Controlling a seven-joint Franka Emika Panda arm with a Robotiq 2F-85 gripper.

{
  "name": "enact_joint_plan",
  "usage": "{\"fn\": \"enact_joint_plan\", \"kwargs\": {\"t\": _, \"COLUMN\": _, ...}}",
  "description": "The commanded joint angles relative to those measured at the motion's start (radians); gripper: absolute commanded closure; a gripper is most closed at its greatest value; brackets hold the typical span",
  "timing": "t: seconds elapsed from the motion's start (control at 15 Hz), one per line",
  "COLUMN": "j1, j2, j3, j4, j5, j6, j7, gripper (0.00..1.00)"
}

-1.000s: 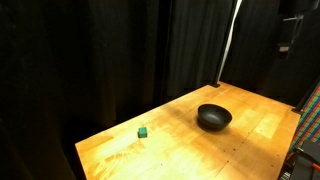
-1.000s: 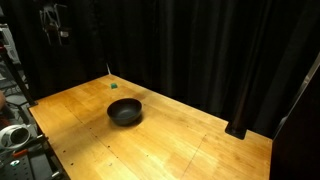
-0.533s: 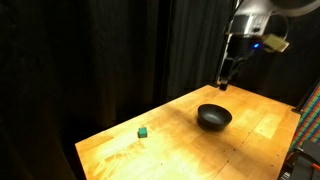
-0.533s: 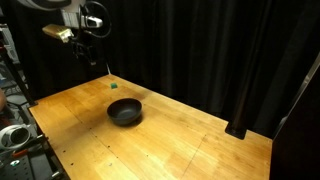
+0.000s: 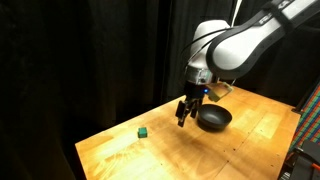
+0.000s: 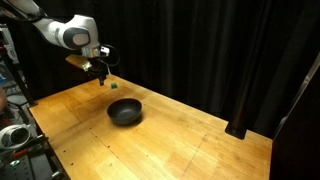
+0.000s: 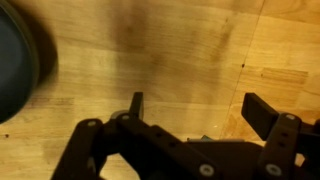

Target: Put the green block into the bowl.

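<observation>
My open gripper should next leave the black bowl and lower around the green block.
The green block is a tiny cube on the wooden table, near the left end in an exterior view and by the far edge in an exterior view. The black bowl sits to its right, also seen in an exterior view and at the left edge of the wrist view. My gripper hangs open and empty above the table between the block and the bowl; it also shows in an exterior view. In the wrist view my fingers are spread over bare wood, with a sliver of green just under the gripper body.
The wooden table is ringed by black curtains. Its left edge lies close to the block. Some equipment stands at the table's side.
The arm has swung down from high up by the curtains to low over the table, between the bowl and the block.
</observation>
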Motion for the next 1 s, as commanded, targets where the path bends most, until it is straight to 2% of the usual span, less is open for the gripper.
{"fn": "enact_joint_plan", "kwargs": {"t": 0.0, "j1": 0.058, "j2": 0.179, "j3": -0.029, "j4": 0.164, "j5": -0.067, "j6": 0.072, "j7": 0.087, "gripper": 0.00}}
{"fn": "enact_joint_plan", "kwargs": {"t": 0.4, "j1": 0.139, "j2": 0.374, "j3": -0.084, "j4": 0.337, "j5": -0.090, "j6": 0.197, "j7": 0.178, "gripper": 0.00}}
{"fn": "enact_joint_plan", "kwargs": {"t": 0.93, "j1": 0.181, "j2": 0.513, "j3": -0.094, "j4": 0.499, "j5": -0.072, "j6": 0.232, "j7": 0.212, "gripper": 0.00}}
